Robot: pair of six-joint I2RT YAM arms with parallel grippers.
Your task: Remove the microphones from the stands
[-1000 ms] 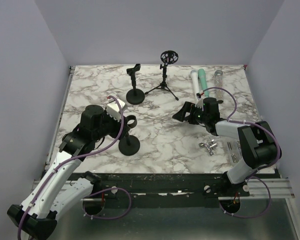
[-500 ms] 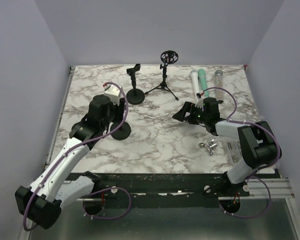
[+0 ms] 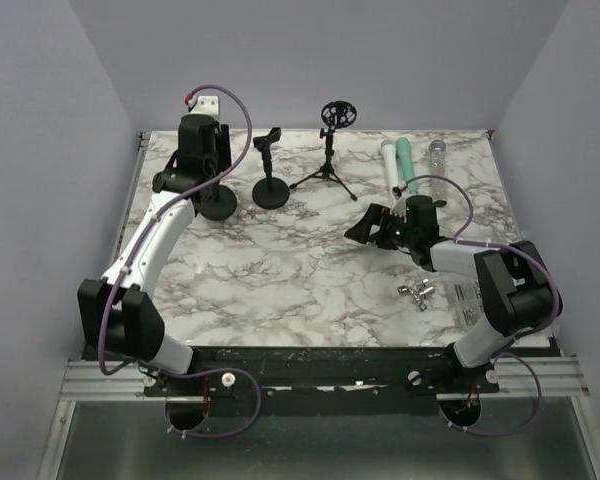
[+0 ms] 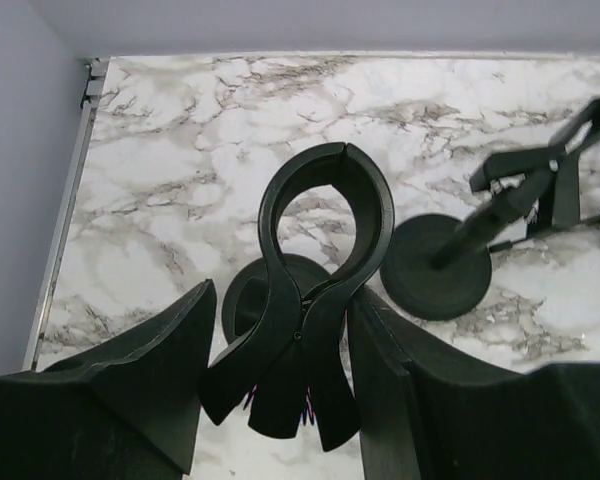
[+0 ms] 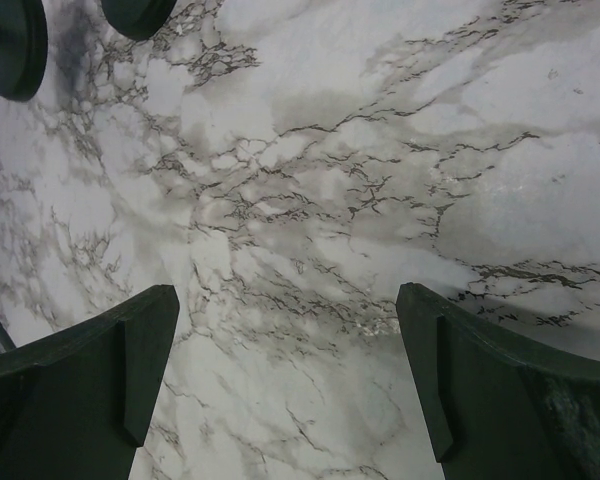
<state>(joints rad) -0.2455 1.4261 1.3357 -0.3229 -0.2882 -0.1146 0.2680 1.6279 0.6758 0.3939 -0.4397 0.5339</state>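
Note:
I should move my left gripper outward toward the table's back edge first and then lower it, to set the stand's base on empty marble, since the clip's ring is empty.
No microphone sits in any stand. A white microphone, a teal one and a clear one lie at the back right. My left gripper is at the back left, shut on the clip of a black round-base stand; the clip's ring is empty, and the stand's base shows below it. My left gripper pinches the clip's handles. My right gripper is open and empty, low over the marble at centre right, and its view shows bare marble between the fingers.
A second round-base stand with an empty clip stands right of the held one, close by. A tripod stand with a ring mount is behind centre. Small metal parts lie front right. The table's left rail is near.
My left arm has carried the round-base stand from the front left of the table to the back left, beside the other stand. The right arm has not moved.

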